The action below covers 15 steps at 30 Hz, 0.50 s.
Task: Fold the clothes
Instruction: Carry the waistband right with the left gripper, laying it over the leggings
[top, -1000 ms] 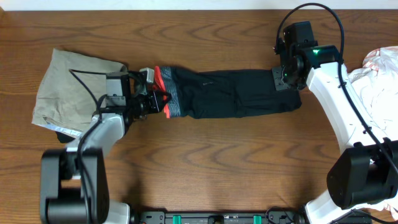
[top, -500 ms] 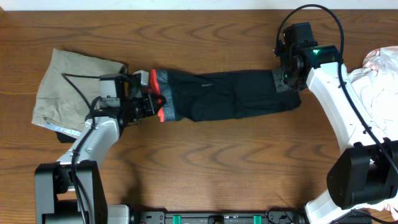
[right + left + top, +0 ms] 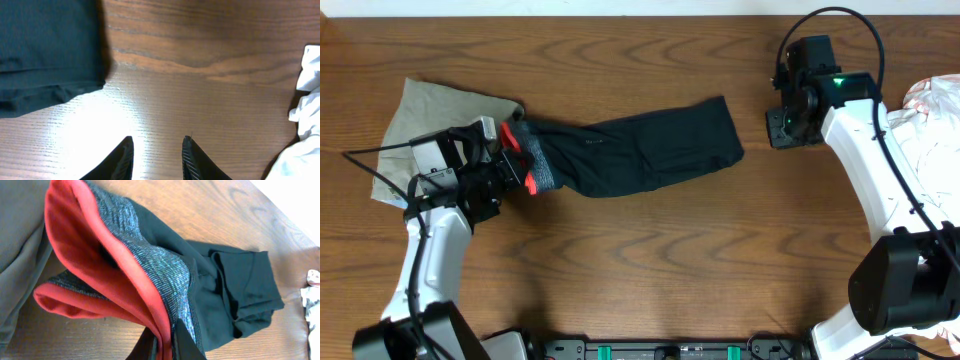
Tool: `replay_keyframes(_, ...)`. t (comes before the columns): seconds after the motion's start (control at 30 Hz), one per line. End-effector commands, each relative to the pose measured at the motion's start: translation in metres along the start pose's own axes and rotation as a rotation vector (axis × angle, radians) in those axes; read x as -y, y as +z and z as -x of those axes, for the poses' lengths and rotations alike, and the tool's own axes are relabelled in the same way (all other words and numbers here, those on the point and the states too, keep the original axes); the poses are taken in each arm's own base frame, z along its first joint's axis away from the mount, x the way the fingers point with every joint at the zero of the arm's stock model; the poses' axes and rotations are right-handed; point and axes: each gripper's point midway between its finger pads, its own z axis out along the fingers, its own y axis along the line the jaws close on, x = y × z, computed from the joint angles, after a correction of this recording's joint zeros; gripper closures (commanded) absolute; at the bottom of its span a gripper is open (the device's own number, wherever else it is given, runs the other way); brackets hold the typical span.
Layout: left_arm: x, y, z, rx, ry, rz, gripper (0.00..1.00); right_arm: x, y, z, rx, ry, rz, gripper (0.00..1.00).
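The waistband (image 3: 545, 165) goes to the right in the overhead view onto the leg ends next, doubling the stretched trousers. My left gripper carries it there and releases.
The clothes (image 3: 640, 150), black trousers with a grey waistband (image 3: 545, 165) edged in orange-red, lie stretched slantwise across the middle of the table. My left gripper (image 3: 517, 162) is shut on the waistband at their left end. In the left wrist view the orange-red edge (image 3: 100, 265) is pinched between the fingertips (image 3: 186, 347), with the black legs (image 3: 240, 290) beyond. My right gripper (image 3: 783, 130) hovers open over bare wood just right of the leg ends. In the right wrist view nothing lies between its fingers (image 3: 125, 157), and the trouser hem (image 3: 45, 50) is at the upper left.
A khaki-grey garment (image 3: 425, 120) lies at the far left, partly under my left arm. White fabrics (image 3: 932, 120) are heaped at the right edge, also seen as white cloth (image 3: 307, 120) in the right wrist view.
My left gripper has pulled the waistband to the left, and the whole trousers slid with it. The leg ends have come away from my right gripper, which stays in place.
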Motion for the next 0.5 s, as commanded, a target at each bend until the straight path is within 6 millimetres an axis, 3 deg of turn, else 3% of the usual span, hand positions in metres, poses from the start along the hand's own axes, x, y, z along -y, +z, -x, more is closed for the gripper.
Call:
replay_keyframes(0.0, 0.017, -0.011, 0.009, 0.037, 0.059, -0.047, 0.94, 0.004, -0.011, 0.003, 0.023, 0.023, -0.01, 0.69)
replay_keyframes(0.2, 0.049, -0.016, 0.012, 0.009, 0.128, -0.086, 0.94, 0.008, -0.012, 0.006, 0.034, 0.102, -0.018, 0.7)
replay_keyframes(0.47, 0.101, -0.008, 0.012, -0.04, 0.335, 0.012, 0.94, 0.031, -0.01, 0.006, 0.037, 0.309, -0.002, 0.67)
